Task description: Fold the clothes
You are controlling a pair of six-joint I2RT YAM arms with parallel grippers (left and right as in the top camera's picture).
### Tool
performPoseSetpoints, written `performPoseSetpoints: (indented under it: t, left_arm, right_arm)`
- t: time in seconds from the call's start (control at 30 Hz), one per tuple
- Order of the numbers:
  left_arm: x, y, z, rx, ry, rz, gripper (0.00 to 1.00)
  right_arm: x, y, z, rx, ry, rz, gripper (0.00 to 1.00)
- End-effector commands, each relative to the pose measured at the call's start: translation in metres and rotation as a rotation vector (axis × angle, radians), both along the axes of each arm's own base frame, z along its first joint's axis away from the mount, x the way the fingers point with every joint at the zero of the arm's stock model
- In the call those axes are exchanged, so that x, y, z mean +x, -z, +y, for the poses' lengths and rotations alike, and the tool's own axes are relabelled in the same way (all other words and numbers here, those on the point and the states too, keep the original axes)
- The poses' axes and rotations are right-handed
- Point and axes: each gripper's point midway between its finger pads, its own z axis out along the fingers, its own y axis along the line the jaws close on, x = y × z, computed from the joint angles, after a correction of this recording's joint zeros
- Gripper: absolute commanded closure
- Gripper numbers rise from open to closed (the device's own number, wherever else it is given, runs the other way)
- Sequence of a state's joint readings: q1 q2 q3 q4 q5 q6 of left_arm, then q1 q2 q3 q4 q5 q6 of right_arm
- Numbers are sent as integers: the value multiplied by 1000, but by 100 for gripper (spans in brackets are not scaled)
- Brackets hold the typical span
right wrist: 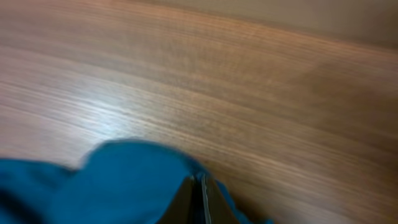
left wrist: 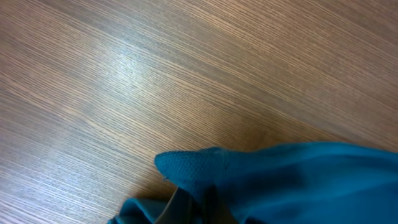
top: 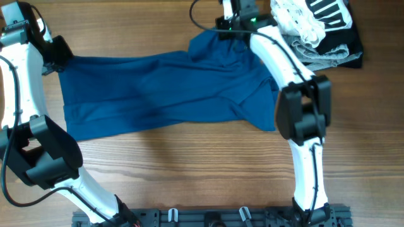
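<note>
My left gripper holds the garment's far left end and should next move a little back and down and let the garment go, well short of its near corner, because the rest of the garment lies toward my base.
The deep-blue garment lies spread across the wooden table, wrinkled, reaching from the far left to the right of centre. My left gripper is shut on its left end; in the left wrist view blue fabric bunches over the fingers. My right gripper is shut on its upper right corner at the back of the table; in the right wrist view the closed fingers pinch blue fabric.
A pile of other clothes sits at the back right corner: a white black-striped garment on grey and black ones. The right arm's links cross the garment's right end. A black rail runs along the front edge.
</note>
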State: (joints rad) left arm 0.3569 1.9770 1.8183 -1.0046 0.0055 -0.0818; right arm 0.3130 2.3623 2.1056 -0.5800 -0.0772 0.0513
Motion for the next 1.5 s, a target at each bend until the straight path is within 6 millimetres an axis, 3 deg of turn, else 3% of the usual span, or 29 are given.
performPoseSetpoints:
  t: [0.0, 0.13, 0.27, 0.37, 0.47, 0.6, 0.63, 0.7, 0.73, 0.77, 0.8, 0.83, 0.9, 0.97, 1.07, 1.2, 1.3, 1.4, 1.47]
  left_arm:
    - [-3, -6, 18, 54, -48, -7, 96]
    - [-4, -8, 34, 62, -80, -28, 96]
    - [-9, -7, 38, 59, -92, -20, 96]
    - [-29, 2, 30, 24, -91, 72, 96]
    - [-48, 9, 24, -7, -93, 150, 96]
    - [-86, 27, 8, -72, -91, 311, 96]
    - [-93, 33, 4, -86, -90, 344, 87]
    - [-104, 45, -2, -112, -89, 389, 60]
    - [-109, 50, -4, -119, -90, 408, 52]
    - [-114, 55, -7, -127, -89, 429, 41]
    - [-116, 55, -7, -130, -91, 434, 32]
    - [-116, 54, -6, -129, -95, 430, 15]
    - [-119, 54, -1, -132, -104, 430, 7]
    - [-123, 58, 7, -136, -121, 428, 0]
    - [-129, 84, 20, -139, -162, 412, 1]
    - [-121, 117, 4, -206, -38, 339, 4]
    - [-126, 141, -2, -199, 17, 330, 5]
    - [-142, 166, -10, -211, 15, 354, 17]
    - [-152, 181, -11, -194, 8, 360, 23]
  right_arm:
    - [-7, -109, -34, 12, 17, -143, 96]
    - [-34, -117, -79, 52, 20, -26, 96]
    - [-64, -120, -92, 89, -60, 63, 96]
    - [-102, -90, -88, 71, -95, 251, 96]
    - [-126, -62, -89, 59, -86, 384, 96]
    - [-177, -11, -98, 48, -31, 643, 96]
    - [-185, -4, -100, 47, -22, 679, 96]
    - [-196, 8, -104, 26, -13, 726, 92]
    - [-196, 8, -104, 27, -14, 727, 80]
    - [-189, 1, -99, 52, -27, 688, 62]
    - [-183, -11, -94, 80, -49, 643, 52]
    - [-177, -27, -92, 89, -71, 587, 36]
    - [-174, -58, -91, 69, -130, 484, 4]
    - [-175, -81, -91, 64, -150, 415, 0]
    - [-179, -84, -90, 72, -153, 419, 1]
    - [-176, -85, -89, 77, -160, 403, 1]
    - [-174, -86, -88, 77, -161, 395, 1]
    - [-171, -87, -88, 88, -142, 386, 3]
    - [-169, -88, -85, 114, -107, 392, 10]
